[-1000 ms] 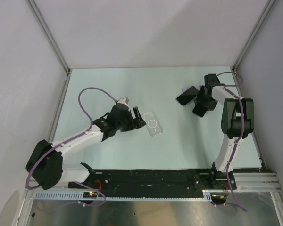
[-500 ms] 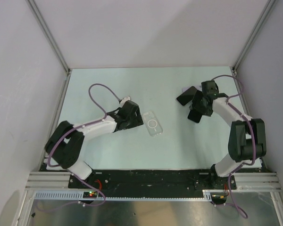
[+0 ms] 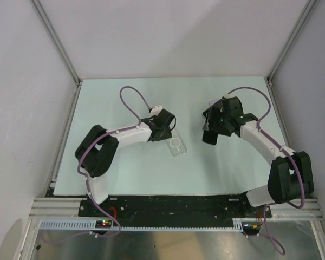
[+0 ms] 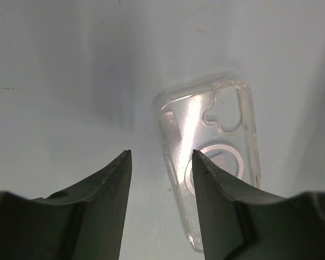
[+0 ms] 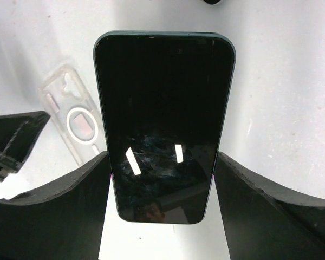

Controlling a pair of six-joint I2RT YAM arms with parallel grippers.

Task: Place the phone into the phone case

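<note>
The right gripper moves to the left in the top view next, turning and lowering onto the clear phone case [image 3: 176,145] [image 5: 70,122], since the phone is at an angle to it.
The clear phone case [image 3: 176,145] lies flat on the pale green table, its ring and camera cut-out facing up. In the left wrist view the phone case [image 4: 219,135] sits just beyond the jaws. My left gripper [image 4: 161,156] is open at the case's top left corner in the top view, where the left gripper [image 3: 170,134] hangs low. Its right finger [image 4: 216,195] overlaps the case's long left edge, and that edge runs between the jaws. My right gripper [image 3: 211,125] is shut on the dark-screened phone [image 5: 162,119], held above the table to the right of the case [image 5: 70,122].
Grey walls with metal corner posts [image 3: 57,43] enclose the table [image 3: 124,97] on three sides. The left arm's purple cable [image 3: 132,100] loops above its wrist. The black base rail [image 3: 168,206] runs along the near edge.
My left arm has swung right and forward to the case while its jaws narrowed. My right arm has carried the phone leftward, closer to the case.
</note>
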